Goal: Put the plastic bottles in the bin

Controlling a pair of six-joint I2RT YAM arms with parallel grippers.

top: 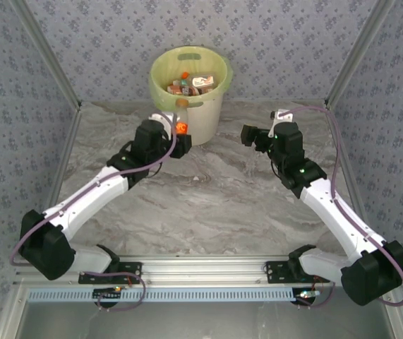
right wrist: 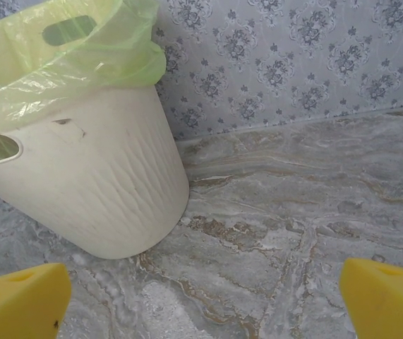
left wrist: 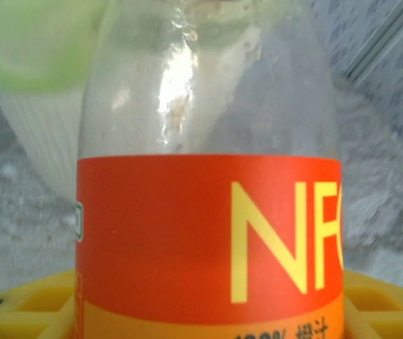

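The bottle should be let go over the bin's opening (top: 192,75), so next my left gripper needs to move up and outward, because it is still below the bin's rim, outside the bin's side.
My left gripper (top: 178,133) is shut on a clear plastic bottle (top: 181,127) with an orange-red label. It holds the bottle just in front of the bin's (top: 208,116) wall, below the rim. In the left wrist view that bottle (left wrist: 208,212) stands very close, between the yellow fingers (left wrist: 25,311), with the bin (left wrist: 39,141) behind it. The cream-white bin has a yellow-green bag liner and holds several bottles (top: 190,85). To the right of the bin, my right gripper (top: 252,135) stands open above bare table, with nothing between its fingers (right wrist: 17,300). The bin (right wrist: 95,176) is ahead of it to the left.
The marble-patterned table (top: 208,191) stretches between the arms. Patterned walls (top: 272,42) close in the back and both sides, with metal posts at the corners. The bin stands against the back wall.
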